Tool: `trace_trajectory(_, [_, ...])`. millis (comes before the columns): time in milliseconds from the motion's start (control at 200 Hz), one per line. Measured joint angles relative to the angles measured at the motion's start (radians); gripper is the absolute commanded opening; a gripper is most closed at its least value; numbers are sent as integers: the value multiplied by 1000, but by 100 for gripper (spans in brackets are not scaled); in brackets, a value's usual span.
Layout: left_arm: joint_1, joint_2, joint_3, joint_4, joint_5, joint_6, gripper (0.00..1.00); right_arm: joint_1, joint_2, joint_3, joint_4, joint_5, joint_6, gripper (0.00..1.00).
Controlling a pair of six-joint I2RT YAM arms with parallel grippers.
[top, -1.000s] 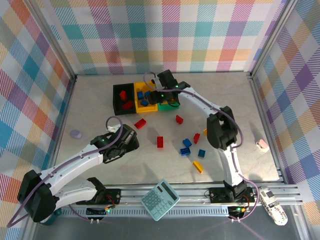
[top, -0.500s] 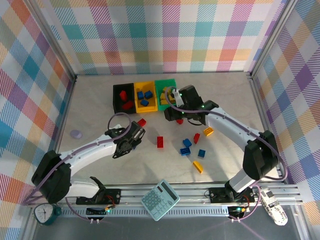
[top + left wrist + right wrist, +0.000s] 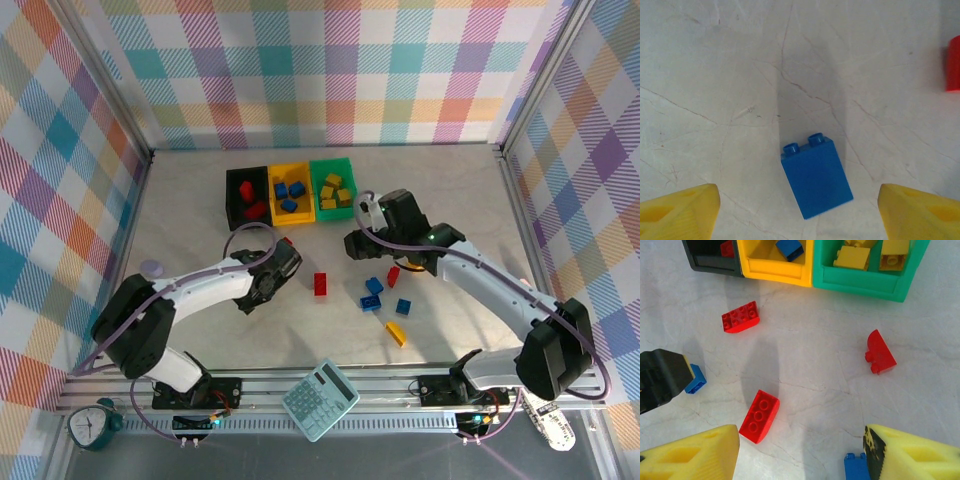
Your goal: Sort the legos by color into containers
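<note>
My left gripper lowers toward the table next, then closes its yellow fingers on the blue lego's opposite sides.
A blue lego [image 3: 816,180] lies on the table between the yellow fingers [image 3: 680,212] of my left gripper [image 3: 272,272], which is open and not touching it. My right gripper [image 3: 800,455] hangs open over the table with nothing in it. Below it lie a red lego [image 3: 759,416] and another blue lego [image 3: 856,467] beside its right finger. The black bin [image 3: 232,195] holds red legos, the yellow bin [image 3: 290,172] blue ones, and the green bin [image 3: 333,165] yellow ones. More loose legos lie on the table: red [image 3: 320,284], red [image 3: 393,276], blue [image 3: 403,306], yellow [image 3: 396,333].
A teal calculator [image 3: 320,398] rests on the front rail. A small lilac disc [image 3: 152,268] lies at the table's left. A red brick [image 3: 740,317] and a red curved piece [image 3: 879,352] lie just in front of the bins. The checked walls close in three sides.
My right gripper has drawn back from over the bins to the middle of the table. My left gripper has moved right, to over the blue lego.
</note>
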Motion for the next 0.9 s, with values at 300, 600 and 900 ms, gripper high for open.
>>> trace_trajectory(300, [0,105,39,17,-2,-23,76,0,-47,-56,-6,-12,21,66])
trace_trajectory(600, [0,172,76,21,0,-9,58,0,-56,-64,-6,-15,28,66])
trace_trajectory(900, [-1,180,83,-7,-10,10,28,0,-58,-64,-6,-15,29,65])
